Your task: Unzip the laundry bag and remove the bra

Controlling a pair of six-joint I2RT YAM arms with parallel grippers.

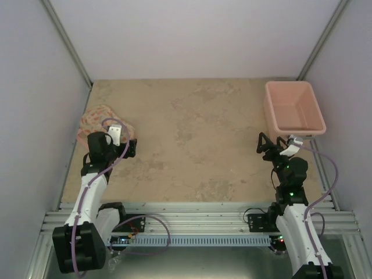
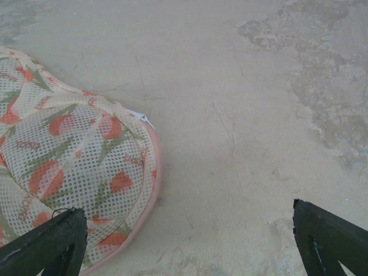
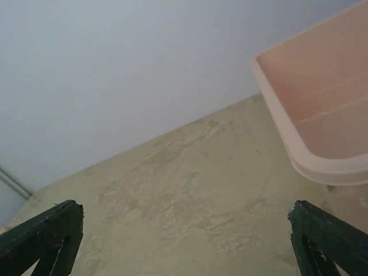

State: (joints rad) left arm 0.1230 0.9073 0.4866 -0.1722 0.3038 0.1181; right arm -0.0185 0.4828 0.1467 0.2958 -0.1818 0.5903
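Observation:
The pink trim lies below the robot's left gripper, so the left gripper should next go down toward the left in the wrist view and pinch the trim's edge beside the zip pull.
The laundry bag (image 1: 97, 118) lies at the far left of the table, a cream mesh pouch with orange-red print and pink trim. In the left wrist view the laundry bag (image 2: 63, 167) fills the left side, and its small white zip pull (image 2: 144, 118) sticks out at the bag's edge. My left gripper (image 1: 131, 146) is open and empty just right of the bag; in its own view the left gripper (image 2: 187, 250) has one finger (image 2: 49, 241) over the bag's edge. My right gripper (image 1: 264, 143) is open and empty in front of the tub, as its own view shows (image 3: 184, 241). The bra is hidden.
A rigid pink plastic tub (image 1: 293, 108) stands at the back right and also shows in the right wrist view (image 3: 322, 103). White walls close in the table on the left, back and right. Bare mottled tabletop (image 1: 197, 139) lies between the two grippers.

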